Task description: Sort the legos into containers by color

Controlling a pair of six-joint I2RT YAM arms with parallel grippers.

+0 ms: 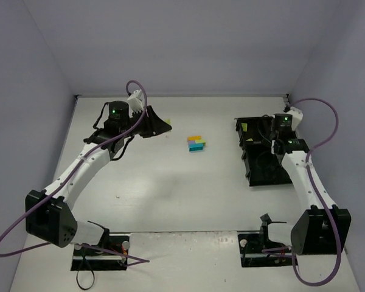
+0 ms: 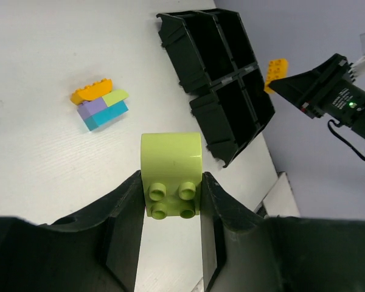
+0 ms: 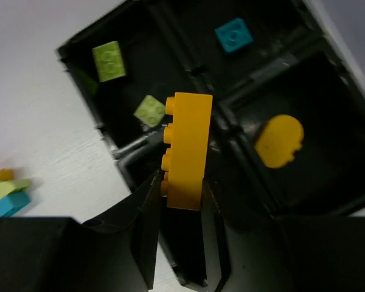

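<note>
The yellow-orange rounded lego's compartment [image 3: 313, 143] lies below my right gripper, to its right in the wrist view. The gripper shifts over it next, lowers and releases the like-coloured lego.
My left gripper [image 2: 170, 185] is shut on a lime green lego [image 2: 170, 164] with a rounded end, held above the white table. A small cluster of legos [image 2: 100, 103] in orange, lavender, lime and cyan lies ahead of it; it also shows in the top view [image 1: 196, 144]. My right gripper [image 3: 181, 182] is shut on an orange lego [image 3: 185, 149] over the black compartment tray [image 3: 263, 66]. The tray holds two lime legos [image 3: 108, 61], a cyan lego [image 3: 233, 34] and a yellow-orange rounded lego [image 3: 278, 141], each colour in its own compartment.
The tray [image 1: 261, 170] stands at the right of the table, the left gripper [image 1: 161, 126] at the back left. Grey walls close the table's left, back and right. The arm bases are at the near edge.
</note>
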